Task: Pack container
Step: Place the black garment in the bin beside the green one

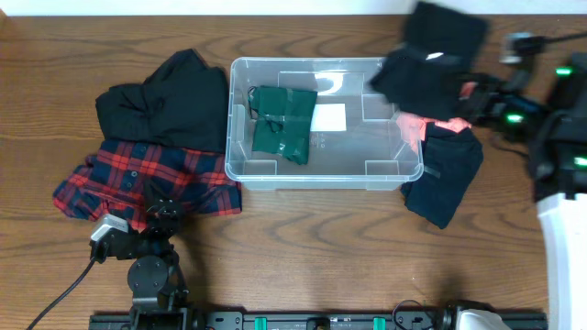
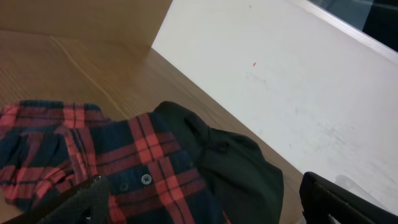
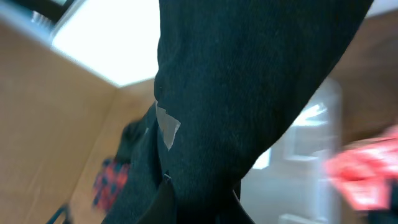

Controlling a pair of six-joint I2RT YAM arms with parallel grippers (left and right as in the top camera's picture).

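Next, my right gripper shifts toward the dark green garment and brings the black garment down beside it, since the bin's bottom around the white label is free.
The container is a clear plastic bin at the table's middle, with a folded dark green garment and a white label inside. My right gripper is shut on a black garment and holds it up over the bin's right end. In the right wrist view the black garment hangs in front of the fingers and hides most of the scene; the bin shows blurred behind. My left gripper is open and empty over the near edge of a red plaid shirt.
A black garment lies left of the bin, partly on the plaid shirt. A coral-red garment and a navy garment lie at the bin's right end. Cables and arm bases stand at the front edge.
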